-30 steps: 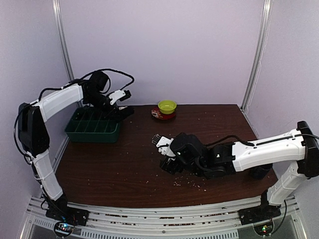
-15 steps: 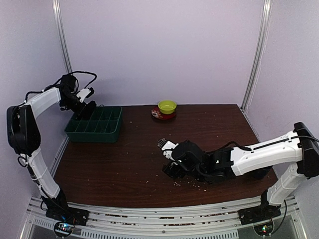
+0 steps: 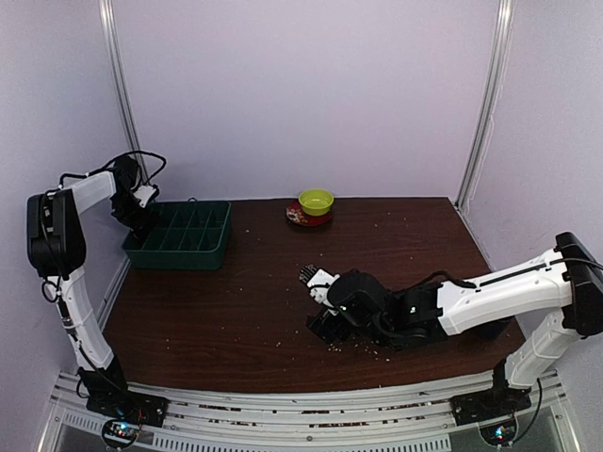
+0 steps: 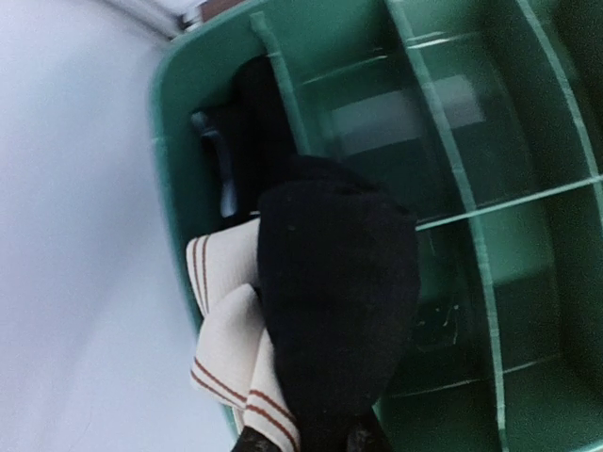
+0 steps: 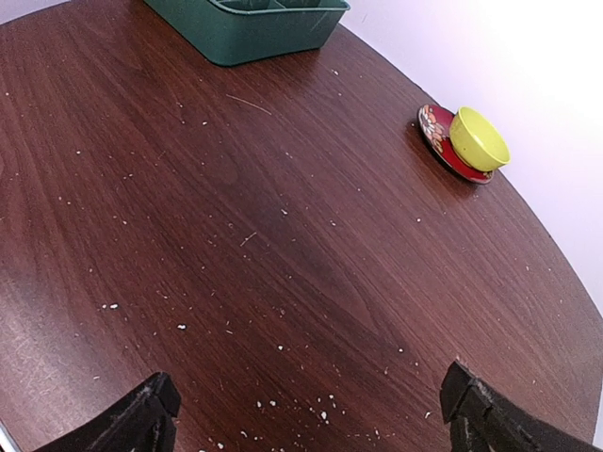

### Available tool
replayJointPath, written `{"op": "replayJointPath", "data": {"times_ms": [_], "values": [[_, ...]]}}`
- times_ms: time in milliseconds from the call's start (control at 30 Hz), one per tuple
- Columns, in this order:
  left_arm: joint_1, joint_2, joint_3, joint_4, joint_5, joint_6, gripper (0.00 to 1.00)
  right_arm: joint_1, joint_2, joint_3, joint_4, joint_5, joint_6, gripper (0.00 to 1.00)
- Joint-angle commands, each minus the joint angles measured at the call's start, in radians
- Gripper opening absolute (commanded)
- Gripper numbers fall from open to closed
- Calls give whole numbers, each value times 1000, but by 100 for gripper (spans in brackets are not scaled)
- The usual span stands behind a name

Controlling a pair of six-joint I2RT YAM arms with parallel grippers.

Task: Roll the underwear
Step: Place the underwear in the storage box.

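The far section of the tray is occupied, so my left gripper will next move down to the tray's near section by the tray's side (image 3: 143, 241) below it and release the bundle.
In the left wrist view, my left gripper (image 4: 311, 441) is shut on the underwear (image 4: 334, 311), a rolled black bundle with a white band carrying thin red stripes (image 4: 231, 348). It holds the bundle over the left-end compartments of the green divided tray (image 4: 471, 235). A second dark piece (image 4: 259, 122) lies in the corner compartment; I cannot tell what it is. In the top view, the left gripper (image 3: 141, 212) is at the tray's left end (image 3: 179, 247). My right gripper (image 3: 323, 325) (image 5: 311, 424) is open wide and empty, low over the bare table.
A yellow-green bowl (image 3: 316, 201) (image 5: 479, 139) sits on a red saucer (image 3: 301, 217) (image 5: 435, 130) at the table's back middle. The wooden table (image 3: 236, 311) is strewn with small white crumbs. The side wall stands close to the tray's left.
My left arm has swung left from the tray's right end to its left end, carrying the bundle. My right gripper has shifted slightly nearer and lower.
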Motion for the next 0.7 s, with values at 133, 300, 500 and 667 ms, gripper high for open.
{"op": "replayJointPath", "data": {"times_ms": [133,300,500,667], "values": [[33,26,51,-27,-98,-120,0,13,-9,-10,20,-8,8,100],[34,49,21,-46,-89,-143,0,19,-18,-11,20,0,6,100],[35,81,41,-102,-68,-169,0,23,-24,-14,23,8,2,100],[34,79,35,-156,-67,-179,0,27,-15,-7,18,13,-4,100]]}}
